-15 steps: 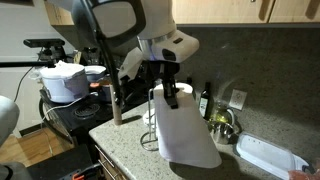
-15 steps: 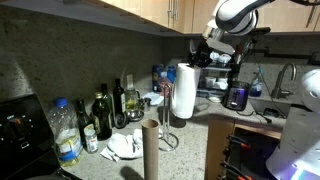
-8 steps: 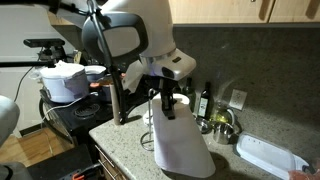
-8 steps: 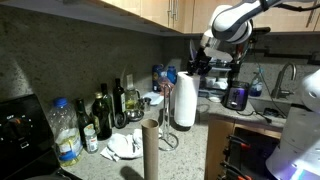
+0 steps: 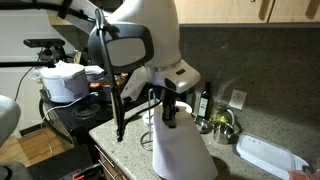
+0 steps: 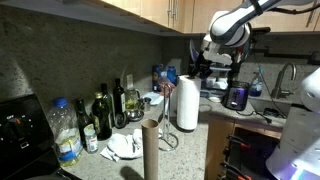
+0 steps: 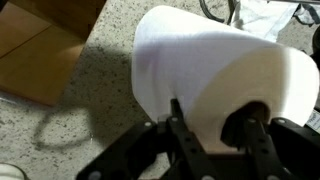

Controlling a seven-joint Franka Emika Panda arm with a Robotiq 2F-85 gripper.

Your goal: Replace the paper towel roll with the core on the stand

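The counter beside the wire stand lies below my gripper, and since the roll (image 5: 182, 150) still hangs above it, I will lower the roll down and release the roll's paper side.
My gripper (image 5: 170, 112) (image 6: 192, 72) is shut on the top of the paper towel roll (image 5: 182, 150) (image 6: 186, 103), a fat white cylinder hanging upright just above the counter. In the wrist view the roll (image 7: 215, 70) fills the middle and right, with the counter and a cabinet showing at left. One finger (image 7: 255, 118) sits inside its hollow centre and another presses the outer wall. The core (image 6: 151, 150), a slim brown cardboard tube, stands upright near the counter's front edge. The wire stand (image 6: 168, 140) stands bare between the core and the roll, its ring base on the counter.
Dark bottles (image 6: 102, 115) and a plastic water bottle (image 6: 65, 130) line the back wall, with a crumpled cloth (image 6: 125, 145) beside them. A white tray (image 5: 270, 155) lies on the counter. A white pot (image 5: 65, 80) sits on the stove. A toaster (image 6: 238, 95) stands behind the roll.
The gripper has lowered the roll beside the stand, toward the counter. The core and the stand have not moved.
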